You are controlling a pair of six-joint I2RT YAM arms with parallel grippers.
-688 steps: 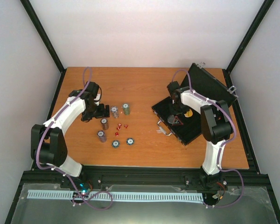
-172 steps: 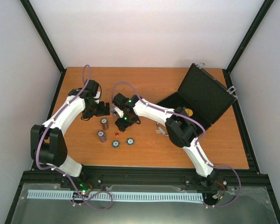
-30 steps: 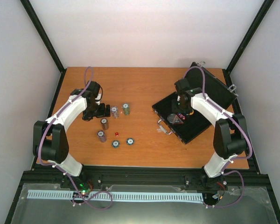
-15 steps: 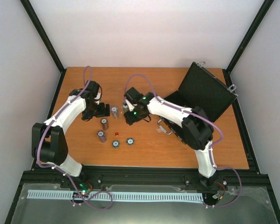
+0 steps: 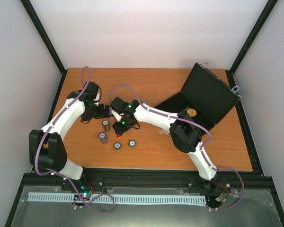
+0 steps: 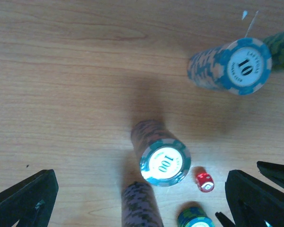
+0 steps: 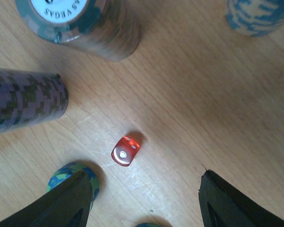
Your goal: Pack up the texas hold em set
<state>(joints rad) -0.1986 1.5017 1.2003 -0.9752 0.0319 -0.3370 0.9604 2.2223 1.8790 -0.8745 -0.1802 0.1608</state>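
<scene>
The red die (image 5: 118, 136) lies clear on the wood between the open fingers, so I will lower my right gripper onto it and close the fingers around it.
The black case (image 5: 206, 94) stands open at the right, with a round disc (image 5: 191, 113) inside. Chip stacks (image 5: 105, 125) stand left of centre, and two low chip piles (image 5: 131, 142) lie nearer me. My right gripper (image 5: 119, 127) reaches across over them. In the right wrist view it (image 7: 146, 203) is open, with one red die (image 7: 125, 151) on the wood just ahead, between its fingers (image 7: 61, 203). My left gripper (image 5: 102, 112) is open and empty (image 6: 139, 201), above a "100" stack (image 6: 164, 163), a "10" stack (image 6: 241, 66) and the die (image 6: 204, 181).
A dark tall stack (image 7: 23, 101) and a low blue-green chip pile (image 7: 71, 175) sit close to the right gripper's left finger. Black frame rails (image 5: 52, 52) and white walls ring the wooden table (image 5: 146, 85). The right arm spans the table's middle.
My right arm swung from the case leftward across the table and now hovers over the die by the chip stacks, its jaws wider than a second ago. The left arm stayed put.
</scene>
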